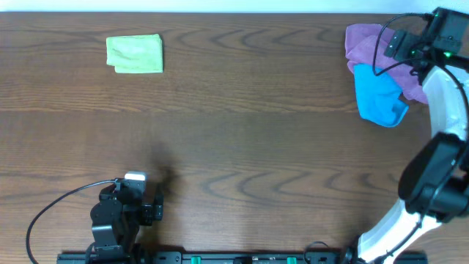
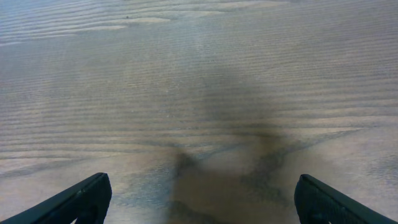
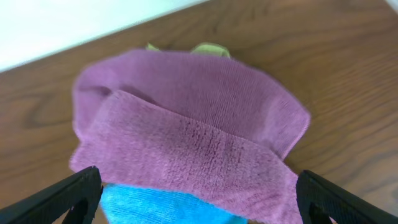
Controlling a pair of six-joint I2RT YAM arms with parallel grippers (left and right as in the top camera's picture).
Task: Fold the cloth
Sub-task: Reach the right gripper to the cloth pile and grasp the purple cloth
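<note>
I will next lower the open fingers of my right gripper onto the fold on top. The purple cloth's near fold [image 1: 389, 64] [image 3: 194, 160] is that fold, and it lies partly over the blue cloth.
A crumpled purple cloth [image 1: 366, 42] lies at the table's far right, partly over a blue cloth [image 1: 377, 95]. In the right wrist view the purple cloth [image 3: 186, 118] fills the middle, the blue cloth [image 3: 155, 208] shows under its near edge, and a yellow-green bit [image 3: 208, 48] peeks out behind it. My right gripper [image 1: 401, 45] [image 3: 199, 199] is open just above these cloths and holds nothing. A folded green cloth [image 1: 135, 54] lies at the far left. My left gripper [image 1: 138, 182] [image 2: 202, 202] is open and empty over bare wood near the front left.
The table is brown wood [image 1: 242, 132]. Its far edge meets a white wall just behind the purple cloth [image 3: 74, 25]. The right arm's white links [image 1: 447, 110] run along the right edge. A cable [image 1: 51, 213] loops by the left arm.
</note>
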